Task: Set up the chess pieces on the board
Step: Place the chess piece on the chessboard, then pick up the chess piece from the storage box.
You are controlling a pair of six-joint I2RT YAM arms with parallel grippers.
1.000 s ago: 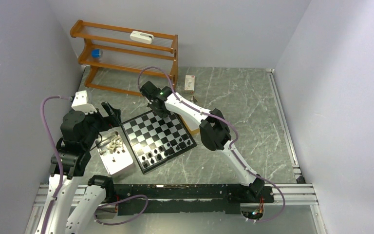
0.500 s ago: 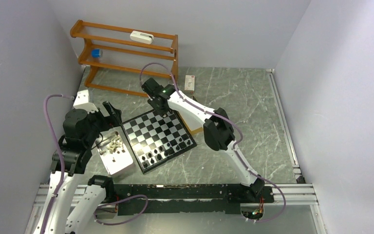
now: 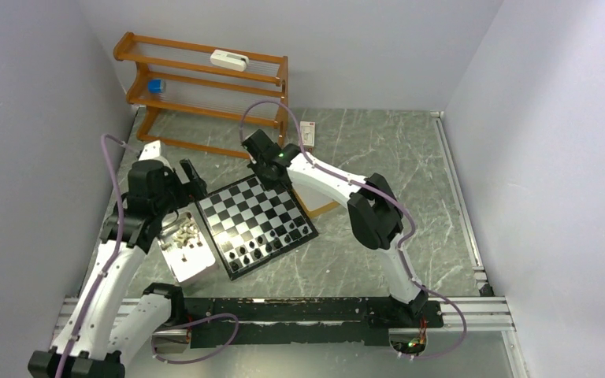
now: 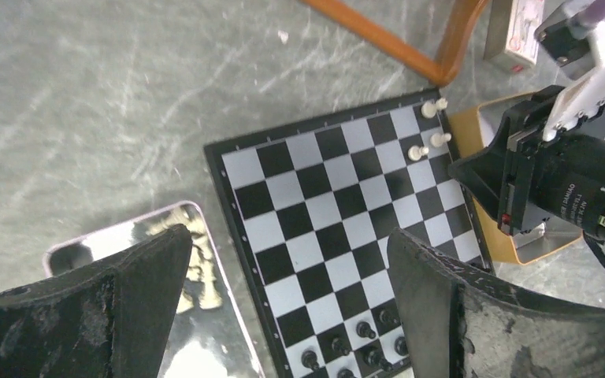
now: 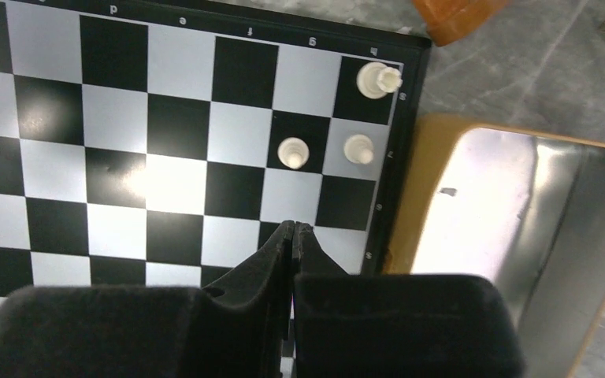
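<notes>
I should lower my left gripper next and bring it back onto the heap of cream-white pieces in the metal tray (image 4: 202, 264), because the far rows of the board are mostly empty.
The board (image 3: 244, 206) lies between my arms. Black chess pieces (image 3: 264, 244) stand in its two near rows. In the right wrist view three cream-white pieces (image 5: 293, 152) stand at the board's far right corner (image 5: 205, 118). They also show in the left wrist view (image 4: 429, 106). More cream-white pieces (image 3: 185, 231) lie in the metal tray (image 3: 197, 268) left of the board. My left gripper (image 4: 287, 236) is open and empty, high over the board's left edge. My right gripper (image 5: 294, 226) is shut with nothing in it, just above the board near the three white pieces.
A second metal tray (image 5: 480, 213) on a yellow base sits against the board's right edge. A wooden rack (image 3: 205, 79) stands at the back left, with its leg (image 4: 410, 47) close to the board's far corner. A small box (image 3: 307, 134) lies behind the board.
My left arm has lowered and swung forward toward the board's far left side. My right gripper has risen slightly over the board's far corner.
</notes>
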